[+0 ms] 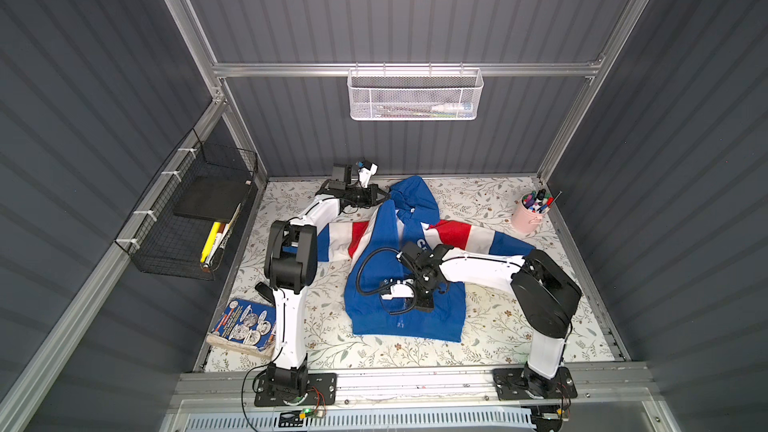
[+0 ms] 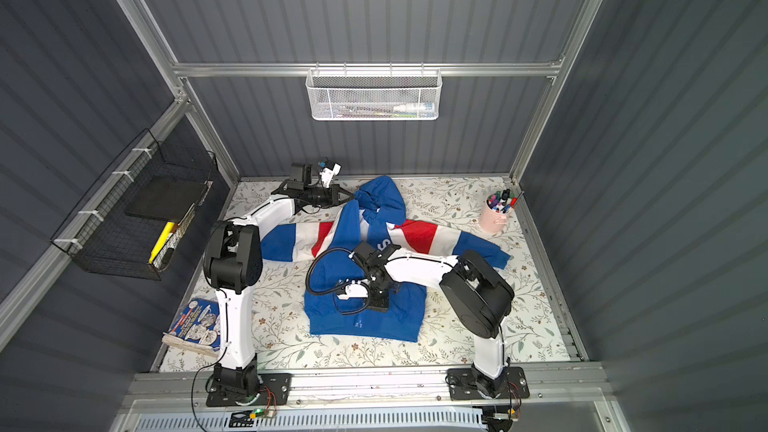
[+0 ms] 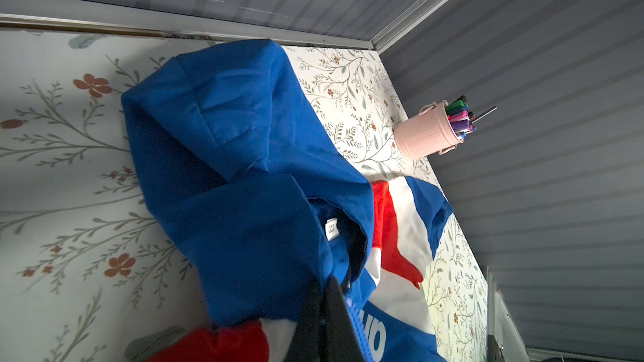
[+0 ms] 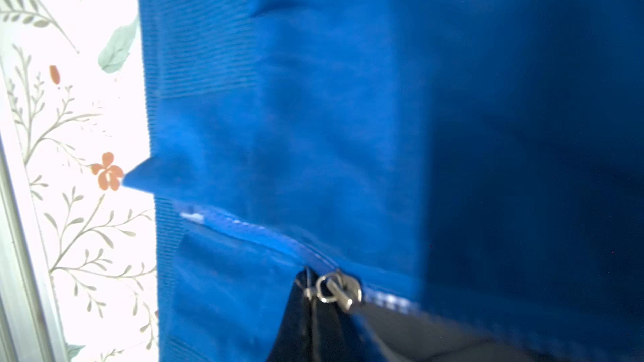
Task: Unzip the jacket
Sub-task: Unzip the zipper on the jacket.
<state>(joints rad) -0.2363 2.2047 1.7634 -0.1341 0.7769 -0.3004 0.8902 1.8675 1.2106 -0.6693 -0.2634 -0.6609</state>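
The already unzipped front spreads next as my left gripper draws away from the pink cup, toward the nearer red sleeve band (image 1: pixel 359 235) (image 3: pixel 227 344), then releases the edge.
The royal-blue hooded jacket (image 1: pixel 374 243) (image 2: pixel 337 238) lies flat on the floral table, hood toward the back wall, with red and white bands on its spread sleeves. My left gripper (image 1: pixel 384 198) (image 3: pixel 326 296) is shut on the jacket's front edge at the collar, right beside the zipper tape (image 3: pixel 355 322). Over the lower front, my right gripper (image 1: pixel 417 305) (image 4: pixel 311 285) points down and is shut on the metal ring zipper pull (image 4: pixel 334 289). The slider sits a short way above the ribbed hem (image 4: pixel 167 255). The white lettering (image 3: pixel 374 337) is partly visible.
A pink cup of markers (image 1: pixel 530 211) (image 3: pixel 427 135) stands at the back right. A book (image 1: pixel 245 326) lies at the front left beside the left arm. A black wire basket (image 1: pixel 195 218) hangs on the left wall, a white mesh basket (image 1: pixel 415 95) on the back wall.
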